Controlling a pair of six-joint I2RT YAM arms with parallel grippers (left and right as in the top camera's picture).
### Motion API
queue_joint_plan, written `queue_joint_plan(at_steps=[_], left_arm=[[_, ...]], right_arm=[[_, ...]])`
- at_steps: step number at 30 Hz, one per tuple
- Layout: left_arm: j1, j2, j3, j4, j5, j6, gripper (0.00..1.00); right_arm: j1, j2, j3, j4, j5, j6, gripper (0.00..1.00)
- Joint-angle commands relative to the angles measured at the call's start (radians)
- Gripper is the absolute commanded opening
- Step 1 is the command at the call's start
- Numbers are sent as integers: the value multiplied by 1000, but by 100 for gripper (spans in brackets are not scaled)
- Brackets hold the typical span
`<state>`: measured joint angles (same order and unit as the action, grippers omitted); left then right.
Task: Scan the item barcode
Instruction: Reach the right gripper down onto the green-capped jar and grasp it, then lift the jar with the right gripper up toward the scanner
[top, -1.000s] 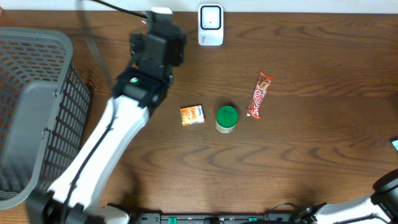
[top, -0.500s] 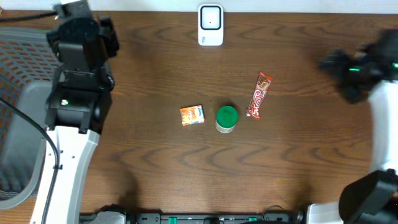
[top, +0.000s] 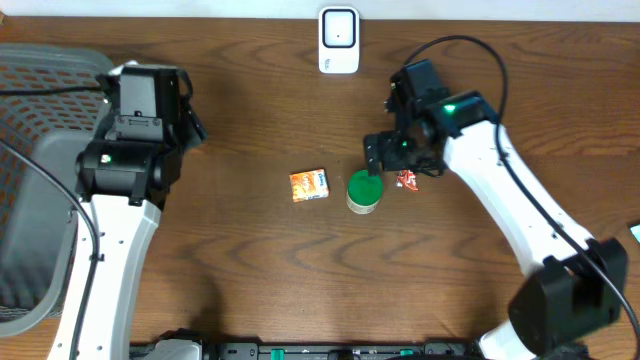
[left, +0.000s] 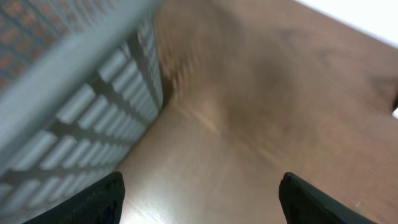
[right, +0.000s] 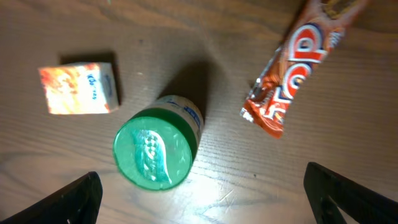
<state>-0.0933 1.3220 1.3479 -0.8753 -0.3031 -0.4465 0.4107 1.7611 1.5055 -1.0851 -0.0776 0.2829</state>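
The green-lidded tub (top: 364, 191) (right: 155, 149) stands below my right gripper and to its left in the overhead view, so I should shift that way and bring the open fingers down around it.
Three items lie mid-table: an orange box (top: 309, 185), a green-lidded tub (top: 364, 191) and a red candy bar (top: 408, 180), the bar mostly hidden under my right arm. No barcode shows on any of them. My right gripper (top: 398, 160) hovers open above the tub and bar. In the right wrist view the tub (right: 155, 149) stands just ahead of the open gripper (right: 202, 190), with the box (right: 79, 90) to the left and the bar (right: 298, 68) to the upper right. My left gripper (top: 188, 128) is open and empty beside the basket; in its own view it (left: 199, 193) frames bare wood.
A white scanner (top: 339, 40) stands at the table's far edge, centre. A grey mesh basket (top: 50, 180) fills the left side, and its wall (left: 74, 93) is close to my left fingers. A black cable (top: 470, 50) loops above the right arm.
The left arm has swung from the table's middle back to the left, beside the basket. The right arm has come in from the right edge to above the tub and candy bar.
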Motion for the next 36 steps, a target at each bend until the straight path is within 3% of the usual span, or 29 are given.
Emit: queue_joint_plan(at_steps=[1, 9, 29, 36], left_arm=[[2, 5, -85, 1, 34, -38, 80], [2, 4, -198, 21, 35, -38, 80], [2, 3, -201, 8, 34, -38, 80], [2, 3, -201, 8, 34, -38, 80]], right_arm=[[15, 83, 49, -3, 27, -60, 99], [69, 152, 68, -20, 19, -89, 99], [161, 333, 67, -23, 24, -90, 99], [161, 340, 58, -32, 52, -89, 91]])
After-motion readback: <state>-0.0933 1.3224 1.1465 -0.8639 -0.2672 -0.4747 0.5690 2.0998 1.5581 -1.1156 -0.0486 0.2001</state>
